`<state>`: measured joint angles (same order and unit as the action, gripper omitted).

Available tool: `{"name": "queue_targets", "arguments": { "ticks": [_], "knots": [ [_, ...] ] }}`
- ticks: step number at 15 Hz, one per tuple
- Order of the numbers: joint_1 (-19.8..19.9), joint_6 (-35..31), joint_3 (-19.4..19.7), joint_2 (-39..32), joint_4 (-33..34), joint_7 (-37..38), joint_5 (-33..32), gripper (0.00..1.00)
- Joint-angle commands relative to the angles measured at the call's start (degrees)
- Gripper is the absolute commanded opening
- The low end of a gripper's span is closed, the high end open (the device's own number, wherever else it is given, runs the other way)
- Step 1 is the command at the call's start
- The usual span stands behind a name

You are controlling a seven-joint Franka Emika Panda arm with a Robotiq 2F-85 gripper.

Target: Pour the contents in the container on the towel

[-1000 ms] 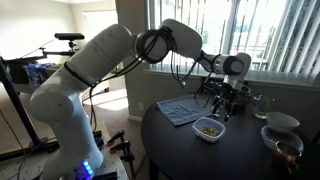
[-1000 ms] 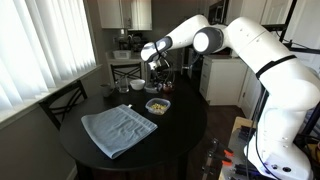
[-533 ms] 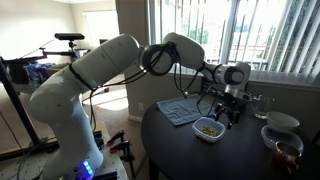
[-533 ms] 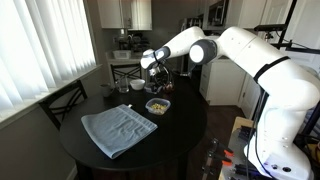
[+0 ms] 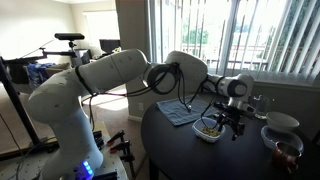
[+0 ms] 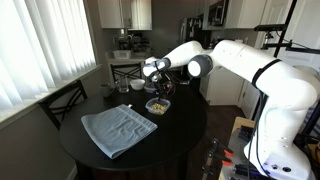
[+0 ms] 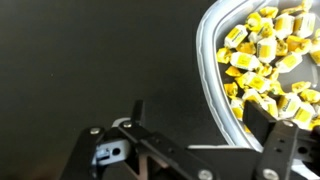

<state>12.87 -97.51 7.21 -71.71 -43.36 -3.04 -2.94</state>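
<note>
The container's rim on the side away from the towel already runs between my gripper's fingers. Next, my gripper should stay low and close them on that rim.
The small white container with yellow and white wrapped candies stands on the dark round table; it also shows in an exterior view. The grey-blue towel lies flat beside it, also seen near the table's far edge. My gripper is open and low over the container. It straddles the container's rim: one finger is inside over the contents, the other outside above the table. In both exterior views the gripper hangs right at the container.
A round white bowl and a clear glass cup stand on the table beyond the container. A bowl sits at the table's far side. A chair stands by the window blinds.
My gripper has moved across and down to the container, from beside it to straddling its rim. The container and towel have not moved.
</note>
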Motion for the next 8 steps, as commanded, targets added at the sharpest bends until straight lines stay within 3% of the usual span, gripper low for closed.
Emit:
{"name": "queue_targets", "arguments": {
  "ticks": [1, 2, 8],
  "knots": [
    [1.13, 0.01, -0.62, -2.64, 4.99, -5.81, -0.35, 0.75],
    [1.27, 0.22, -0.6, -3.01, 5.79, -7.12, -0.38, 0.73],
    [2.29, 1.67, -1.1, -3.7, 7.98, -13.43, 0.37, 0.33]
  ]
}}
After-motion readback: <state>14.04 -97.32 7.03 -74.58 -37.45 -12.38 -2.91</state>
